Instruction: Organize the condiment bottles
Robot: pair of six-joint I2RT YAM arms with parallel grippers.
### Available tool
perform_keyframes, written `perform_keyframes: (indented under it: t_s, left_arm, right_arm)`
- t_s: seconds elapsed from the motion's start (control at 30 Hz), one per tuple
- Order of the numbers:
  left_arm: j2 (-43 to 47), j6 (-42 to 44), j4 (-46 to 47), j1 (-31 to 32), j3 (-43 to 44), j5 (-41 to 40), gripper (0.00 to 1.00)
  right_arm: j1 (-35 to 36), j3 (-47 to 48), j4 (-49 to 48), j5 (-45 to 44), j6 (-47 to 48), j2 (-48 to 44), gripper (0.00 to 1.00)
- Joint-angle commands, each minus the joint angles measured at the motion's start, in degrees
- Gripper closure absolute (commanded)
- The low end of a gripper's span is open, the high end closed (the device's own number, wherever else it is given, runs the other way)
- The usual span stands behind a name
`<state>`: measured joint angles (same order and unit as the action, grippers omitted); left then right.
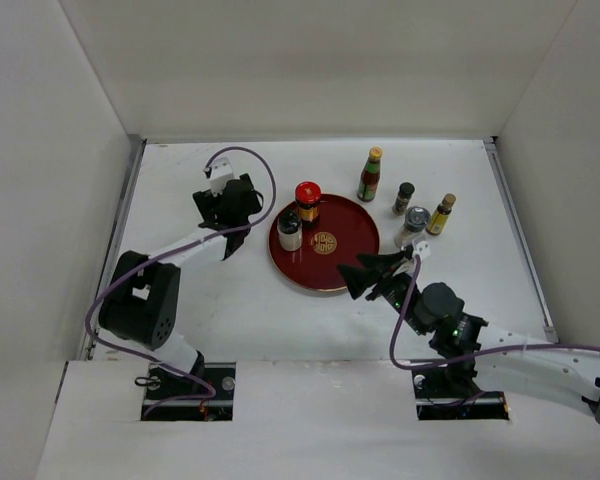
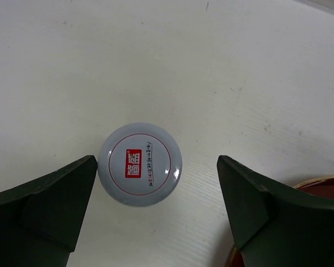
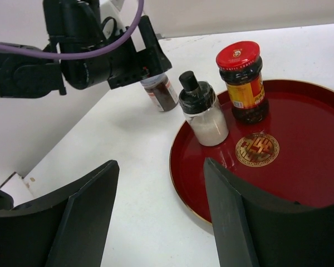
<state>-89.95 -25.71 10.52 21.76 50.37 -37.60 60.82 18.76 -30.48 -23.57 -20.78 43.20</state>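
Note:
My left gripper should go down around the jar's white cap [image 2: 140, 164] below it next and close there, because the cap is in the gap between its open fingers.
My left gripper [image 1: 230, 213] is open, left of the red tray, straddling a white-capped jar [image 2: 140, 164] that stands on the table between its fingers, nearer the left one. The jar's dark body shows under that gripper in the right wrist view [image 3: 160, 92]. A red-capped jar [image 1: 307, 200] and a black-capped shaker of white powder [image 1: 290, 230] stand on the tray. A tan-capped sauce bottle [image 1: 370, 175], a black-capped bottle [image 1: 404, 197], a silver-capped jar [image 1: 415, 222] and a yellow-capped bottle [image 1: 441, 214] stand right of the tray. My right gripper [image 1: 365, 272] is open and empty.
The big red round tray [image 1: 345, 262] lies mid-table, with a gold emblem in its middle. Its rim shows in the left wrist view [image 2: 322, 181]. My right gripper [image 3: 161, 164] hovers over the tray's near edge. White walls enclose the table on three sides.

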Motion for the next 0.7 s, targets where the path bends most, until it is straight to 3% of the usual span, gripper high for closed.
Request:
perform_keyframes:
  t_s: [0.0,0.3,0.4,0.57,0.67]
  left_arm:
    - [-1.9,-0.4,0.3,-1.9,4.3,1.6,0.11]
    - [-5.2,-1.0,-0.5,-2.9,3.9,1.6,0.16]
    - [-5.1,-1.2,0.4,-2.4,2.8,1.6,0.28]
    - [-0.9,-1.4,1.6,-1.8,0.4,0.8,0.58]
    - [6.0,-2.0,3.6,-0.2,-3.2,-0.6,0.62]
  right_arm:
    - [0.3,0.8,-2.9,0.0,0.0,0.3,0.31]
    - [0.5,0.8,-3.0,0.0,-0.1,0.3,0.30]
    - [0.5,1.1,-2.6,0.0,0.0,0.8,0.30]
    - [0.5,1.1,-2.6,0.0,0.0,1.0,0.30]
    - [0.5,0.8,-3.0,0.0,0.0,0.2,0.30]
